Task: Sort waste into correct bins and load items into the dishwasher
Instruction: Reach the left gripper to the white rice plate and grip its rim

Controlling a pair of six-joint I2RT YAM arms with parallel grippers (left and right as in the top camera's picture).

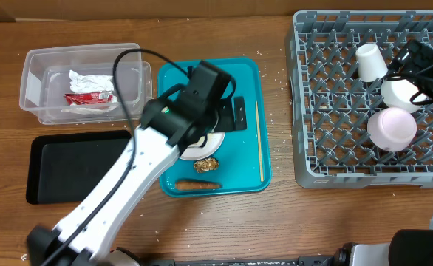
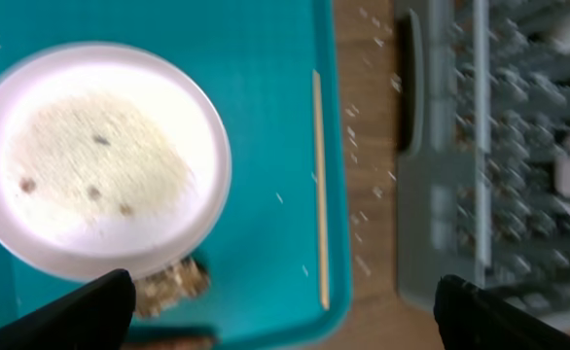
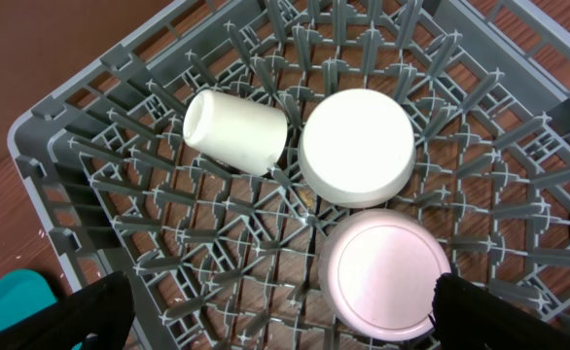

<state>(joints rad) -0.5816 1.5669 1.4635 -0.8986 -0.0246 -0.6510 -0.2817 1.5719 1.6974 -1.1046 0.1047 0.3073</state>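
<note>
My left gripper is beside the plate's rim facing the skewer (image 2: 223, 160), where empty tray lies, so it should lower and shift toward the plate and straddle that rim.
The round white plate (image 2: 100, 160), with rice on it, lies on the teal tray (image 2: 266, 87); in the overhead view my left arm hides most of it (image 1: 202, 150). A brown food lump (image 1: 207, 164) touches its near rim, and the orange-brown stick (image 1: 198, 185) lies below. My left gripper (image 2: 285, 316) is open and empty above the tray, right of the plate. The cup (image 3: 234, 131) and two bowls (image 3: 356, 146) (image 3: 385, 277) sit upturned in the grey rack (image 1: 305, 111). My right gripper (image 3: 280, 316) is open above them. Napkins and the red wrapper (image 1: 87, 97) lie in the clear tub (image 1: 35, 66).
A thin wooden skewer (image 1: 258, 140) lies along the teal tray's right side. Loose rice grains (image 1: 279, 111) are scattered on the wood between the tray and the rack. The black tray (image 1: 76, 166) sits at the front left, under my left arm.
</note>
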